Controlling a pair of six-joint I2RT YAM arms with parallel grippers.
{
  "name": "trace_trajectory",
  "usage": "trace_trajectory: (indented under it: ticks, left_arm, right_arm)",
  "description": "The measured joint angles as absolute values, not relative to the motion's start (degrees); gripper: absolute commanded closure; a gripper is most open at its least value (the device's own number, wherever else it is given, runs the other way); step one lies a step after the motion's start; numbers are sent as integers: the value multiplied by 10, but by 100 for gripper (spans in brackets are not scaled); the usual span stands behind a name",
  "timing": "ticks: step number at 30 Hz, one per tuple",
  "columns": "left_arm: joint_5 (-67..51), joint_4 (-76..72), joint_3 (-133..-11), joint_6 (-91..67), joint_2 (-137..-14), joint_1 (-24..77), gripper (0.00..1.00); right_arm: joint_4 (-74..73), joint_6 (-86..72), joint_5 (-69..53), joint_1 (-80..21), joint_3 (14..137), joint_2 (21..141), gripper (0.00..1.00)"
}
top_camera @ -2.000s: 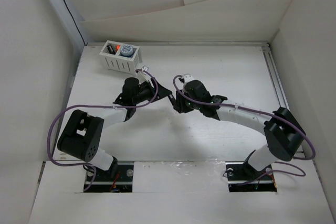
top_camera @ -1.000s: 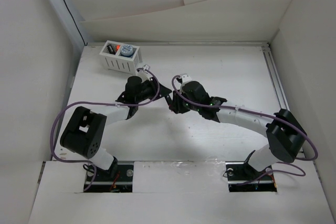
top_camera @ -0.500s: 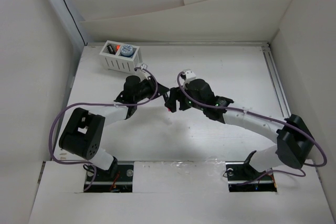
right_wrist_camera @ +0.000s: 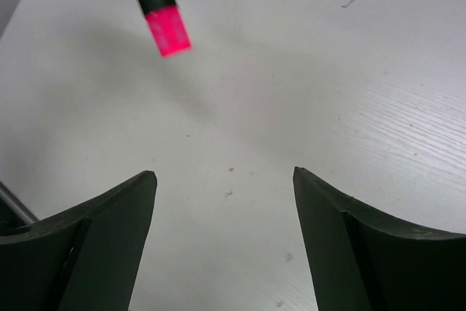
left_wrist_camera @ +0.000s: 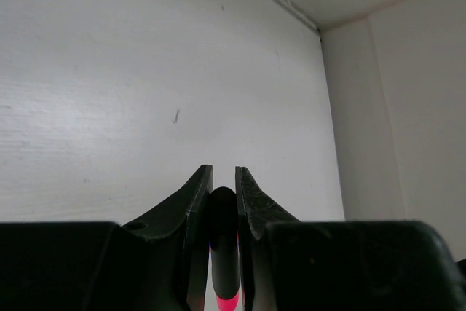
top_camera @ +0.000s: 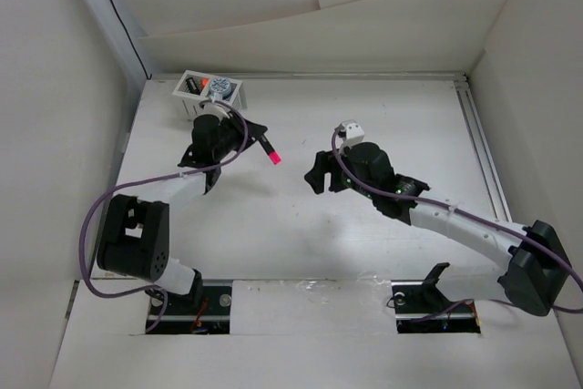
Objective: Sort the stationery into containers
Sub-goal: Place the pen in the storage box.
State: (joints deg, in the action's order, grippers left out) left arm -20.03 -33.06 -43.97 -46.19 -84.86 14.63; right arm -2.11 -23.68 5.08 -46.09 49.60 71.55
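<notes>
The container section with markers lies outward, left of my left gripper in the top view, so it will swing over there next and release this marker.
My left gripper (top_camera: 256, 132) is shut on a black marker pen (top_camera: 267, 149) with a pink end, holding it above the table just right of the white slatted basket (top_camera: 185, 87). In the left wrist view the marker (left_wrist_camera: 224, 238) sits clamped between the fingers of this gripper (left_wrist_camera: 223, 172). The basket holds black markers (top_camera: 192, 85) in one compartment and a grey-blue cylinder (top_camera: 219, 89) in the other; the left arm hides its front. My right gripper (top_camera: 315, 170) stands open and empty at mid-table. The right wrist view shows the same gripper (right_wrist_camera: 224, 174) with the marker's pink end (right_wrist_camera: 167, 29) beyond it.
White walls enclose the table on the left, back and right. A metal rail (top_camera: 480, 148) runs along the right edge. Purple cables loop off both arms. Bare tabletop (top_camera: 392, 125) lies between the grippers and the back wall.
The two grippers met at mid-table around the pink-ended marker. The right gripper opened and drew back to the right. The left arm swung the marker away towards the basket.
</notes>
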Motion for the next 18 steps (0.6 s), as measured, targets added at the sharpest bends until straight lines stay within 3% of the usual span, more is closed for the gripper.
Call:
trace_trajectory:
  ticks: [10, 18]
  left_arm:
    - [-97, -231, -594, -459, -847, 56, 100]
    - [20, -129, -795, -436, -943, -26, 100]
  right_arm:
    - [-18, -235, 56, -453, 475, 728, 21]
    - [-8, -235, 43, -453, 459, 724, 21]
